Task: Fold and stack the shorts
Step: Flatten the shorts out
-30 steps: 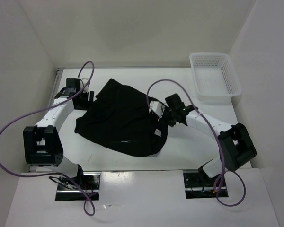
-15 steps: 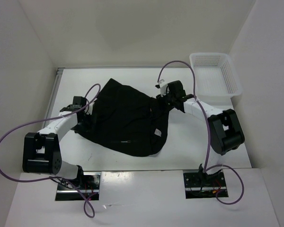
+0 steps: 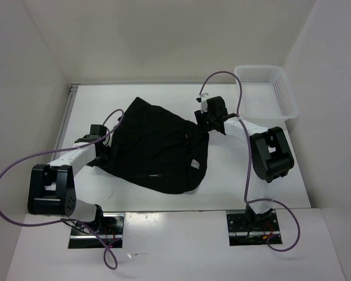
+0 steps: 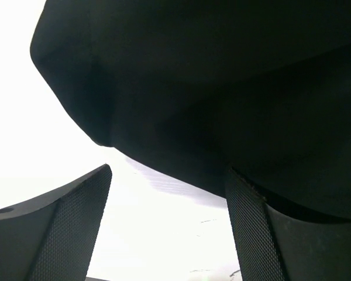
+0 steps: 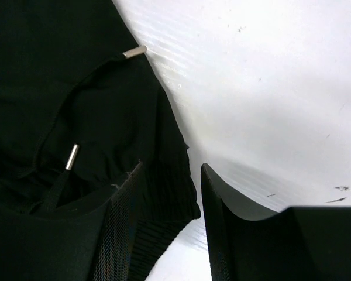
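The robot's right gripper needs to move down next and close on the shorts' ribbed waistband corner [image 3: 205,131] [image 5: 181,201], because that corner lies below, between the gripper's open fingers.
The black shorts [image 3: 155,146] lie crumpled on the white table [image 3: 234,170], with a small pale logo mark near the right hem. My left gripper [image 3: 105,153] is at the shorts' left edge; in the left wrist view it is open [image 4: 167,234], with the black fabric [image 4: 222,88] just above and beyond the fingers. My right gripper [image 3: 200,124] is at the shorts' upper right corner; in the right wrist view it is open [image 5: 167,222], and the ribbed waistband corner [image 5: 169,187] lies between the jaws. Two metal drawstring tips show on the fabric.
A white plastic mesh basket [image 3: 265,93] stands at the back right of the table. White walls enclose the table at the back and sides. Purple cables loop over both arms.
My right gripper has moved back and up along the shorts' right edge to the upper right corner. My left gripper has moved nearer, down the left edge. The shorts have shifted slightly.
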### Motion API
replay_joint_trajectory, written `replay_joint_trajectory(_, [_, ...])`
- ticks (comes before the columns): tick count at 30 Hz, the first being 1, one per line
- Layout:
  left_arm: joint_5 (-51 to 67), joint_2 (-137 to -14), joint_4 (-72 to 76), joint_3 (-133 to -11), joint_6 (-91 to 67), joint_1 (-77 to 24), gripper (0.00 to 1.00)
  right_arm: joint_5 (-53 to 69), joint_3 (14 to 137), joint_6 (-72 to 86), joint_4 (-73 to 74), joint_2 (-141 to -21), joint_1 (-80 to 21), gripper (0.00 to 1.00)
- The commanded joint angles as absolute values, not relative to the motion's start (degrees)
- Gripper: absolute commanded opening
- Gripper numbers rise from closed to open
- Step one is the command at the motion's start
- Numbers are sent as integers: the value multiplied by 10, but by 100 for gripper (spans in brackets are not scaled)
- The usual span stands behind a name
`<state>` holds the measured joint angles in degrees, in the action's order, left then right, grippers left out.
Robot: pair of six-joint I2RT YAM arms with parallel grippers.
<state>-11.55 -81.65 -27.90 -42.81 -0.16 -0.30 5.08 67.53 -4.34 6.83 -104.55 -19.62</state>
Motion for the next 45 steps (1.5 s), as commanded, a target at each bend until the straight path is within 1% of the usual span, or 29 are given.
replay_joint_trajectory(1, [-131, -813, -250, -423, 0, 0, 86, 36, 700, -23, 40, -1061, -186, 49])
replay_joint_trajectory(5, [-109, -833, -244, -428, 0, 5, 86, 54, 693, -23, 50, -1066, -185, 49])
replay_joint_trajectory(8, [-88, -838, -250, -433, 0, 5, 82, 61, 693, -23, 56, -1066, -185, 49])
replay_joint_trajectory(16, [-83, -832, -245, -450, 0, 5, 82, 88, 645, 21, 78, -1042, -185, 49])
replay_joint_trajectory(17, [-83, -832, -245, -450, 0, 5, 82, 93, 638, 21, 78, -1042, -185, 48])
replay_joint_trajectory(19, [-76, -827, -245, -450, 0, 5, 82, 93, 633, 27, 78, -1037, -185, 43])
replay_joint_trajectory(20, [-76, -821, -245, -450, 0, 5, 82, 93, 633, 27, 78, -1037, -185, 35])
replay_joint_trajectory(22, [-69, -821, -240, -445, 0, 5, 82, 93, 628, 34, 78, -1037, -185, 25])
replay_joint_trajectory(23, [-69, -821, -240, -440, 0, 5, 82, 93, 628, 39, 78, -1032, -185, 16])
replay_joint_trajectory(25, [-69, -816, -235, -439, 0, 5, 82, 93, 621, 40, 78, -1032, -185, 10])
replay_joint_trajectory(26, [-63, -816, -235, -439, 0, 5, 82, 93, 621, 40, 78, -1027, -185, 5])
replay_joint_trajectory(28, [-63, -805, -235, -439, 0, 5, 82, 93, 621, 33, 78, -1027, -185, 1])
replay_joint_trajectory(33, [-63, -794, -240, -434, 0, 5, 82, 79, 621, -10, 78, -1015, -185, 0])
replay_joint_trajectory(45, [-58, -794, -240, -440, 0, 5, 82, 91, 621, -28, 78, -1015, -185, 0])
